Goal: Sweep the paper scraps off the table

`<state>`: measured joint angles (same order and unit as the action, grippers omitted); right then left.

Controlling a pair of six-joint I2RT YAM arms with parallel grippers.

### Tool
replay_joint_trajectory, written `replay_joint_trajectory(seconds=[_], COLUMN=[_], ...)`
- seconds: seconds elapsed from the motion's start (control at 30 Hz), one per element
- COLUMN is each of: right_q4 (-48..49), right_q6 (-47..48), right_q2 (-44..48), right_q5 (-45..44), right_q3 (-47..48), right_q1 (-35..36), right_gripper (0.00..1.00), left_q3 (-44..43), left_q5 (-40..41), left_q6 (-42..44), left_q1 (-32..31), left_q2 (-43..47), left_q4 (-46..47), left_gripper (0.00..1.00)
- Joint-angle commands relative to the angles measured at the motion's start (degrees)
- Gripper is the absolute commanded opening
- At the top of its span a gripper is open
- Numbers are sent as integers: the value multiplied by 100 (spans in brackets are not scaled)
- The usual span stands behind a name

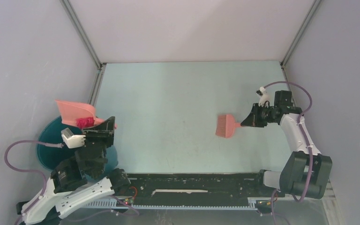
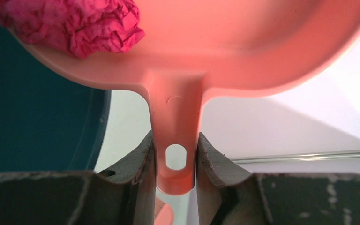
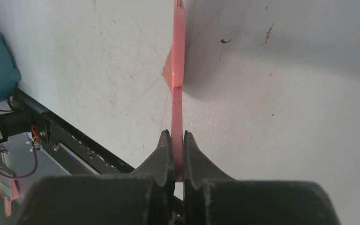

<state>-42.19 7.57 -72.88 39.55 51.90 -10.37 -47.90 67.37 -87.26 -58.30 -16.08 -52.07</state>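
Note:
The brush (image 1: 226,126) comes back and down next as my right gripper turns, and it is released there, since the bare tabletop lies below and back from the gripper.
My left gripper (image 1: 104,127) (image 2: 174,161) is shut on the handle of the salmon-pink dustpan (image 1: 75,110) (image 2: 243,47), held tilted past the table's left edge over the teal bucket (image 1: 51,140). A magenta paper wad (image 1: 85,122) (image 2: 82,23) lies in the pan. My right gripper (image 1: 248,122) (image 3: 177,154) is shut on the thin handle of the salmon-pink brush (image 1: 226,126) (image 3: 177,56), whose bristles rest near the table (image 1: 168,93) at centre right. I see no other paper scraps on the pale mint-green table.
Grey walls and metal rails (image 1: 82,35) enclose the table on the left, back and right. A black rail (image 1: 192,180) runs along the near edge between the arm bases. The bucket also shows in the left wrist view (image 2: 28,117).

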Motion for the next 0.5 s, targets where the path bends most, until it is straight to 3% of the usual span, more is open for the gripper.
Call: replay_joint_trajectory(seconds=[0.0, 0.47], right_q4=[-6, -36], right_q6=[158, 232], right_q2=[-60, -61], right_q5=[-134, -217], right_q3=[118, 132], right_q1=[158, 287], right_gripper=[0, 0], left_q3=[215, 217], left_q5=[64, -336], left_q6=[364, 208], left_q1=[38, 38], left_q2=[288, 341], left_q4=[1345, 2034], left_gripper=[0, 0])
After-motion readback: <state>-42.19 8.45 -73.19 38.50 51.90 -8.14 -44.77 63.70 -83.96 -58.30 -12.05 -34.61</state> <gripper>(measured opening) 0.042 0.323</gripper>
